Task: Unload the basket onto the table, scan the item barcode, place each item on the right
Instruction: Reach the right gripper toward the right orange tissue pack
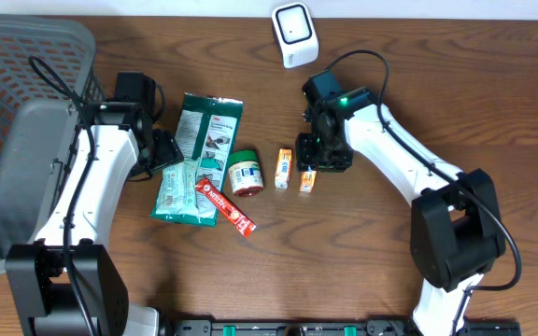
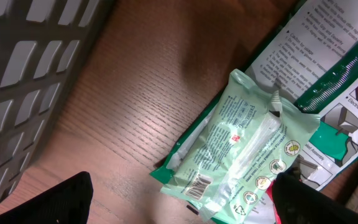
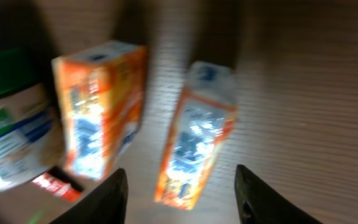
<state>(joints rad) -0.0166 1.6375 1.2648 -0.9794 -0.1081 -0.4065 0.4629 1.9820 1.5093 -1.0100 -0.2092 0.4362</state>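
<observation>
The robot's right gripper will lower its open fingers and ease them back around the sides of the small orange-and-white packet [image 1: 307, 181] [image 3: 195, 138], because the packet is below and partly back of the gripper.
Two small orange tissue packs lie at mid-table, one [image 1: 284, 169] beside the other [image 1: 307, 179]. My right gripper [image 1: 319, 161] hovers over the right tissue pack [image 3: 197, 137]. In the right wrist view that tissue pack lies between the fingers [image 3: 104, 202], with a gap on each side, so the jaws are open. The white barcode scanner [image 1: 294, 34] stands at the table's back edge. My left gripper [image 1: 162, 149] is open above a pale green packet [image 2: 247, 143], whose barcode [image 2: 196, 185] faces up.
A grey basket [image 1: 26, 56] fills the left side. A large green package [image 1: 210, 131], a green-lidded jar [image 1: 246, 174] and a red stick pack [image 1: 225, 205] lie between the arms.
</observation>
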